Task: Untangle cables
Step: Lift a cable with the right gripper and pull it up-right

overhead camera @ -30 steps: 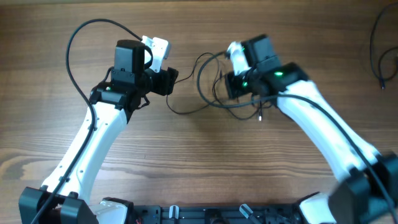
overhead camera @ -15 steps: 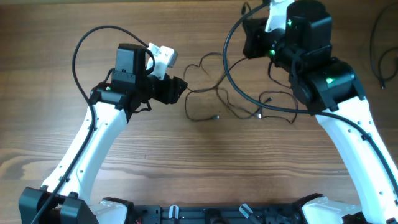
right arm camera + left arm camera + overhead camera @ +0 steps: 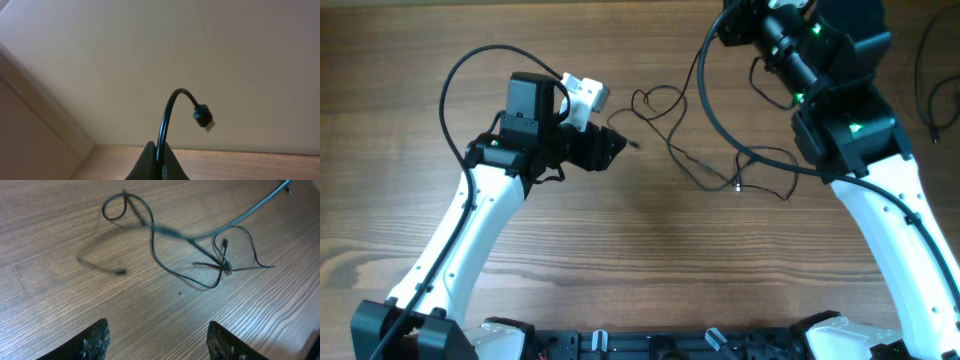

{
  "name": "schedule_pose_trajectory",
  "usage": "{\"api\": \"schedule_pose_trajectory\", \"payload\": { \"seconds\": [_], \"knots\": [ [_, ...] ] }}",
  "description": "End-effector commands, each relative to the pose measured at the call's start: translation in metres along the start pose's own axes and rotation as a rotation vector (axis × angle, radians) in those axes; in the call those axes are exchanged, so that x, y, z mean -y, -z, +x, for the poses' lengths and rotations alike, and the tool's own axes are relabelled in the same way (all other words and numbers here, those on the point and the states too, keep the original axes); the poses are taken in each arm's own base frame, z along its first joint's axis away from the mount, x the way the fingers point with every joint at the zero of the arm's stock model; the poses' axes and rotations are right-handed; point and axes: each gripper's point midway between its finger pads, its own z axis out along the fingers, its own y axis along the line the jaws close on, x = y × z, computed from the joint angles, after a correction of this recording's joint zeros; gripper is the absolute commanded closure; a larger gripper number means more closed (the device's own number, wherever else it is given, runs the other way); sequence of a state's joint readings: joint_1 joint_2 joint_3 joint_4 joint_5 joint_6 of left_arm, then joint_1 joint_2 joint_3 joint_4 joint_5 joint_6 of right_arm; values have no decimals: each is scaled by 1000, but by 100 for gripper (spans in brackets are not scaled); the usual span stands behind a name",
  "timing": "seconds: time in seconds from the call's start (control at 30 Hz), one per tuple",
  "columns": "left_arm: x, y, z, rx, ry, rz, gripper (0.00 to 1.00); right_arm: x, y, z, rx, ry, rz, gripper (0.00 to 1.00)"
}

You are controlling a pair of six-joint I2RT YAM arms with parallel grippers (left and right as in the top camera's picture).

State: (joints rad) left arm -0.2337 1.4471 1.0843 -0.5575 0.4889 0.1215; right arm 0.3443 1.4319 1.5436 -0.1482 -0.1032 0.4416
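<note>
My right gripper is holding the cable high above the tabletop, so it will move down over the loose loops, tilt toward the table and release the cable.
The cables [image 3: 670, 125] are thin black wires lying in loose loops on the wooden table between the arms. In the left wrist view they show as a small loop [image 3: 115, 207], a crossing bunch [image 3: 224, 265] and a loose plug end [image 3: 120, 271]. One blurred strand [image 3: 240, 215] rises off to the upper right. My left gripper [image 3: 612, 148] is open and empty, low over the table, left of the wires [image 3: 160, 347]. My right gripper [image 3: 732, 28] is raised high and shut on one cable [image 3: 167, 117] just below its plug end [image 3: 204, 119].
Another thin black cable [image 3: 928, 90] lies at the table's far right edge. Each arm's own thick black cable arcs beside it, on the left [image 3: 448, 95] and on the right [image 3: 702, 95]. A pale wall [image 3: 150, 50] fills the right wrist view.
My right gripper has lifted up and away with a cable, pulling the strands apart and toward the top right. A loose plug end has slid toward my left gripper, which moved slightly right.
</note>
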Motion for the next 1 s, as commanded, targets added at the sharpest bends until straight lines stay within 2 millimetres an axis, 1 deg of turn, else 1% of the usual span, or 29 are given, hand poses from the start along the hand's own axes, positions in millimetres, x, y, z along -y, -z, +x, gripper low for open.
{"api": "schedule_pose_trajectory", "payload": {
  "seconds": [0.0, 0.1, 0.17, 0.23, 0.3, 0.43, 0.5, 0.53, 0.6, 0.63, 0.7, 0.77, 0.83, 0.87, 0.9, 0.93, 0.97],
  "knots": [
    [-1, -10, 20, -31, 12, 22, 36, -8, 15, -40, 75, 45, -13, 96],
    [-2, -12, 21, -30, 11, 22, 36, 11, 22, -28, -27, 83, 68, 96],
    [-2, -12, 18, -17, 5, 21, 36, 28, 29, -18, -99, 78, 125, 96],
    [-2, -12, 12, 5, -7, 20, 36, 41, 37, -10, -163, 65, 162, 96],
    [-2, -12, 10, 15, -12, 19, 35, 43, 48, -11, -209, 60, 162, 96],
    [-2, -12, 10, 15, -12, 19, 35, 36, 75, -28, -251, 56, 193, 96],
    [-2, -12, 10, 15, -11, 19, 35, 38, 89, -31, -281, 70, 241, 96],
    [-2, -12, 10, 14, -11, 19, 35, 44, 98, -32, -293, 74, 299, 96],
    [-2, -12, 10, 14, -11, 19, 35, 65, 116, -32, -313, 91, 445, 96],
    [-2, -12, 10, 14, -11, 19, 35, 75, 126, -28, -336, 100, 512, 96],
    [-2, -12, 10, 15, -12, 19, 35, 86, 137, -20, -379, 106, 580, 96],
    [-2, -12, 10, 15, -11, 20, 34, 96, 143, -2, -458, 99, 629, 95],
    [-2, -12, 10, 15, -11, 20, 34, 102, 146, 21, -567, 85, 646, 96],
    [-2, -12, 10, 15, -11, 21, 34, 104, 144, 37, -637, 69, 637, 95],
    [-1, -12, 10, 15, -11, 24, 35, 105, 142, 46, -680, 61, 631, 96],
    [0, -12, 10, 16, -12, 35, 35, 108, 138, 62, -753, 49, 623, 95],
    [3, -12, 9, 19, -14, 48, 34, 113, 132, 74, -802, 45, 618, 95]
  ]
}}
